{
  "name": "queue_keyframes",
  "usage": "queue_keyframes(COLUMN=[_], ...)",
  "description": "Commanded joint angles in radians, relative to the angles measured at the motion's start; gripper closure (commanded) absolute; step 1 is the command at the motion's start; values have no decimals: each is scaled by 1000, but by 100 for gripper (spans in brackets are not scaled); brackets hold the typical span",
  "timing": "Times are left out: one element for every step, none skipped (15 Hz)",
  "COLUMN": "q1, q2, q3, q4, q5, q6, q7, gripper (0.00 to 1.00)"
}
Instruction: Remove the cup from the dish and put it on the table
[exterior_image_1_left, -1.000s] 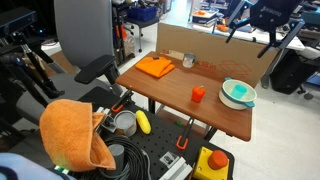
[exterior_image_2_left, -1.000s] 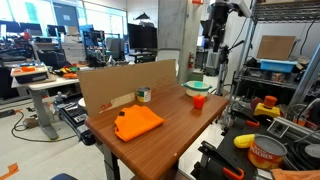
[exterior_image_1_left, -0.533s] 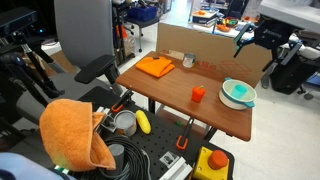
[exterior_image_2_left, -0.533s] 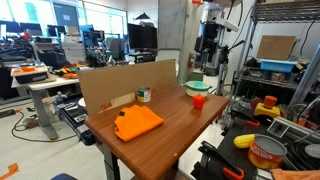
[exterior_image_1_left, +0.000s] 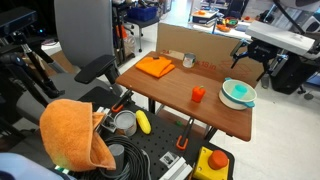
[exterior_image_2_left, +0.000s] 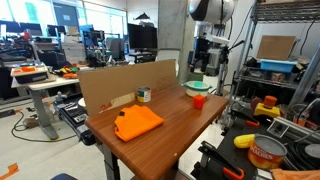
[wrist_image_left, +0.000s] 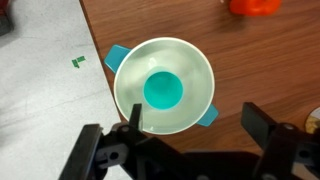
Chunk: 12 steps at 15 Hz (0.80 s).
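Note:
Next, my open gripper moves down over the dish's middle, around the small teal cup (wrist_image_left: 163, 91), and closes, as the bare dish around it leaves room for both fingers.
The small teal cup (wrist_image_left: 163, 91) stands upright in the middle of the round white dish (wrist_image_left: 190, 62). The dish sits at a corner of the reddish-brown wooden table (wrist_image_left: 260, 60) and shows in both exterior views (exterior_image_1_left: 238, 95) (exterior_image_2_left: 197, 87). My gripper (wrist_image_left: 198, 125) is open and empty, directly above the dish. One finger is over the dish's rim and the other is over bare wood beside it. In both exterior views the gripper (exterior_image_1_left: 247, 62) (exterior_image_2_left: 205, 66) hangs a short way above the dish, touching nothing.
A small red-orange bell pepper (exterior_image_1_left: 198, 94) (wrist_image_left: 252, 5) stands near the dish. An orange cloth (exterior_image_1_left: 155, 67), a small metallic can (exterior_image_1_left: 188, 61) and a cardboard wall (exterior_image_1_left: 205, 45) are further along the table. The table edge and grey floor (wrist_image_left: 50, 90) lie beside the dish.
The arm has come down from high above the table's end to a short way above the dish. The gripper stayed open. The cup and dish have not moved.

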<state>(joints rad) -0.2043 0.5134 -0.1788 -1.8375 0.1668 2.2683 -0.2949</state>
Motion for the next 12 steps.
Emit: queue_keyframes(q1=[-29, -31, -32, -34, -35, -36, -35, -35, -34, -34, -33, -31], q2=[69, 87, 103, 120, 136, 152, 166, 181, 193, 206, 216, 225], q3=[22, 21, 21, 22, 22, 23, 22, 24, 25, 27, 29, 31], q4=[71, 86, 99, 112, 124, 137, 147, 158, 167, 177, 184, 189], q5=[-46, -56, -67, -72, -80, -86, -95, -99, -103, -108, -112, -117], q6=[-3, -10, -18, -18, -18, -18, -17, -21, -24, -33, -39, -45], q7=[45, 54, 61, 65, 72, 78, 86, 89, 94, 95, 98, 99], gripper=[0, 0, 0, 0, 0, 0, 0, 0, 0, 0, 0, 0])
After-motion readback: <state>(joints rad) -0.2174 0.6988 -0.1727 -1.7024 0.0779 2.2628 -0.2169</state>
